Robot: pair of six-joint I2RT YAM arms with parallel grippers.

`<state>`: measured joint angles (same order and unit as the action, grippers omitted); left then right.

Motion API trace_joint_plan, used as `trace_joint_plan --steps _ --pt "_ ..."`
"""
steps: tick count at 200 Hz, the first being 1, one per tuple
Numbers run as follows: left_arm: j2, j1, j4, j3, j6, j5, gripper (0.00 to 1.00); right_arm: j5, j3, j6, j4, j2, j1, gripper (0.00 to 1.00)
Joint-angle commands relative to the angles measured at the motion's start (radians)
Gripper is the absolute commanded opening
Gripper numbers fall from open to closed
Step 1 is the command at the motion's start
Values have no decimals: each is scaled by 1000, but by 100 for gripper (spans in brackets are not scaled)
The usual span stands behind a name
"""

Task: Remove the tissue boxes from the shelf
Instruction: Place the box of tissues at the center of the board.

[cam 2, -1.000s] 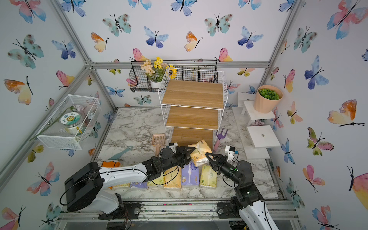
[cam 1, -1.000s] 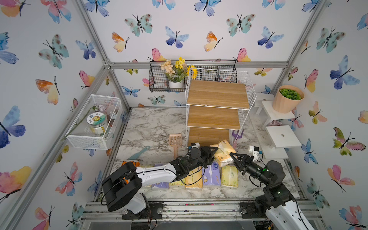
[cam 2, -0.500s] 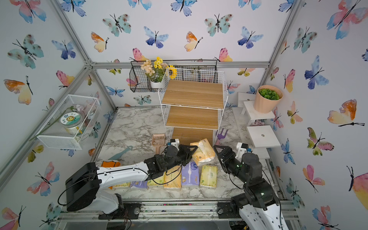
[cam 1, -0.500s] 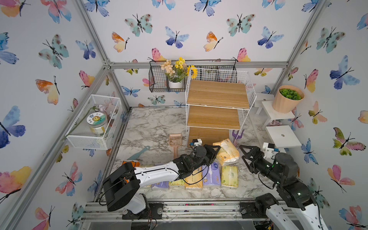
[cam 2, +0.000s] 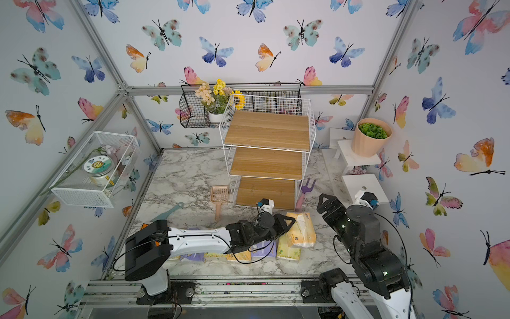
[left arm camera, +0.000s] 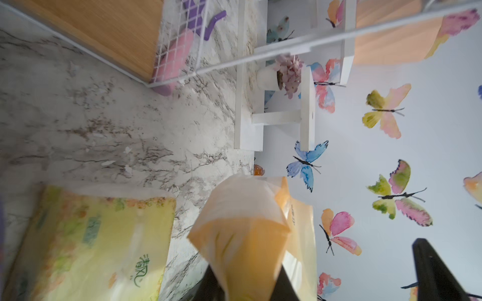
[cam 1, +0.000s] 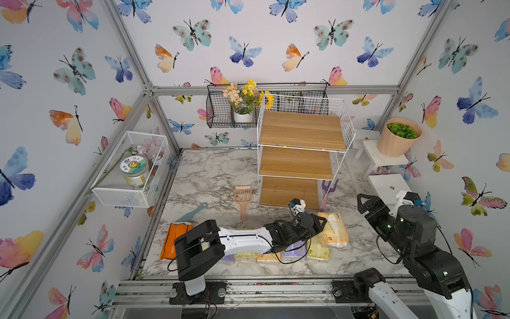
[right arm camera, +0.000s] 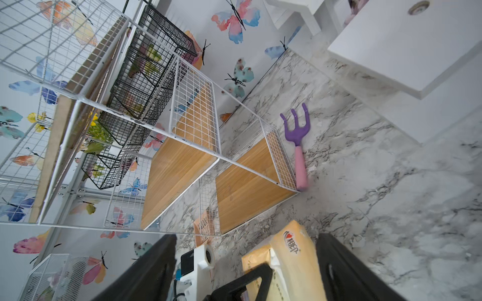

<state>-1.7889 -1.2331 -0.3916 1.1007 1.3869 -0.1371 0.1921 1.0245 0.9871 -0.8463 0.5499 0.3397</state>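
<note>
I should move my left gripper right and down to the bare marble [cam 1: 343,253] [left arm camera: 185,238] beside the pale yellow-green pack and release the light orange pack where the row ends, since that spot is still free.
The shelf [cam 1: 302,132] [cam 2: 266,129] [right arm camera: 182,161] stands at the back of the marble table, and all three wooden tiers are bare. In front of it, my left gripper [cam 1: 317,221] [cam 2: 284,221] [left arm camera: 242,281] is shut on one end of a light orange tissue pack [cam 1: 332,230] [cam 2: 300,229] [left arm camera: 242,229] [right arm camera: 289,260]. Several more tissue packs lie in a row by the front edge, partly under the left arm: bright orange [cam 1: 176,240], purple [cam 1: 295,248], pale yellow-green [cam 1: 318,251] [left arm camera: 91,239]. My right gripper [cam 1: 367,204] [cam 2: 328,204] [right arm camera: 247,271] hangs open and holds nothing, raised to the right of the pack.
A pink scoop [cam 1: 242,196] and a teal tool [cam 1: 194,211] lie left of the shelf. A purple rake [cam 1: 329,187] [right arm camera: 297,135] lies against its right side. White step stands [cam 1: 386,187] and a pot [cam 1: 397,138] line the right wall. A black wire basket [cam 1: 220,110] and a white mesh basket [cam 1: 129,193] hang on the walls.
My right gripper opened, let go of the light orange pack, and drew back up and to the right. My left gripper closed further on that pack, which shifted slightly rightward.
</note>
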Motion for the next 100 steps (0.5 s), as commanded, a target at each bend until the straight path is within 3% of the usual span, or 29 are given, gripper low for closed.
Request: trace_joint_plan --steps 1,50,100 --pt "-96 -6 32 109 -127 54 13 76 25 -32 -41 -25 -2 88" --pt "-315 -26 71 310 -184 110 13 107 49 -27 -68 -34 -2 88" --pt "-445 -40 168 433 -135 88 13 104 60 -31 -86 -16 -2 88"
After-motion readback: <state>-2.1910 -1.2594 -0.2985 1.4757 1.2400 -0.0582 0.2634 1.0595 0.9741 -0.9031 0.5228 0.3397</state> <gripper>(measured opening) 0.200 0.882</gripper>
